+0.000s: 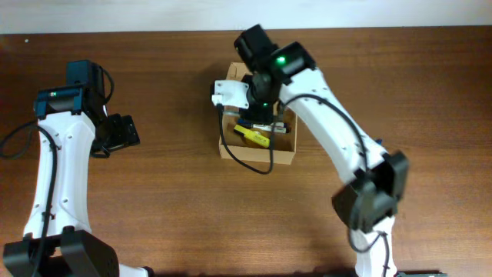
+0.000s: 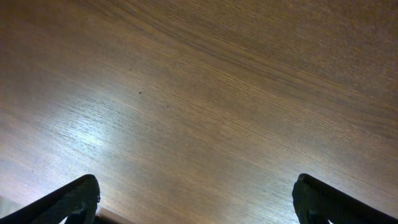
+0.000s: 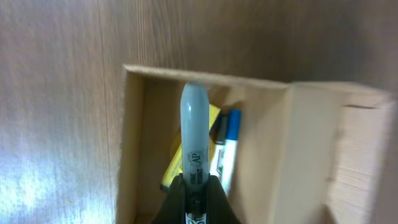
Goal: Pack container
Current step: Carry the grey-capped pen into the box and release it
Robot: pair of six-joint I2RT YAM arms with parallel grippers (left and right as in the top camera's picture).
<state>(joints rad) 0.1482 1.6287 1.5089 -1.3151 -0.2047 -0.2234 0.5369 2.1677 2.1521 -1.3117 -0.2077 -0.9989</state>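
The robot needs to lower its right gripper next into the open container, over the yellow marker point(image 3: 173, 168), and let go of the grey marker point(image 3: 194, 130) there, because the grey marker is still held high above the bottom of the container.
The container point(image 1: 283, 158) is a tan cardboard box at the table's middle, open, with markers inside. In the right wrist view the container point(image 3: 132, 149) shows a yellow marker point(image 3: 174, 163) and a blue-capped marker point(image 3: 231, 134) lying in it, its lid flap point(image 3: 364, 155) on the right. My right gripper point(image 3: 198, 186) is shut on a grey marker point(image 3: 194, 130) and holds it over the box opening. In the overhead view my right gripper point(image 1: 261, 115) hangs over the box. My left gripper point(image 2: 198, 202) is open and empty over bare wood, at the table's left point(image 1: 117, 132).
The brown wooden table point(image 1: 177, 208) surrounds the box. The right arm's black cable point(image 1: 254, 165) loops over the box's front edge. The arm bases stand at the near edge.
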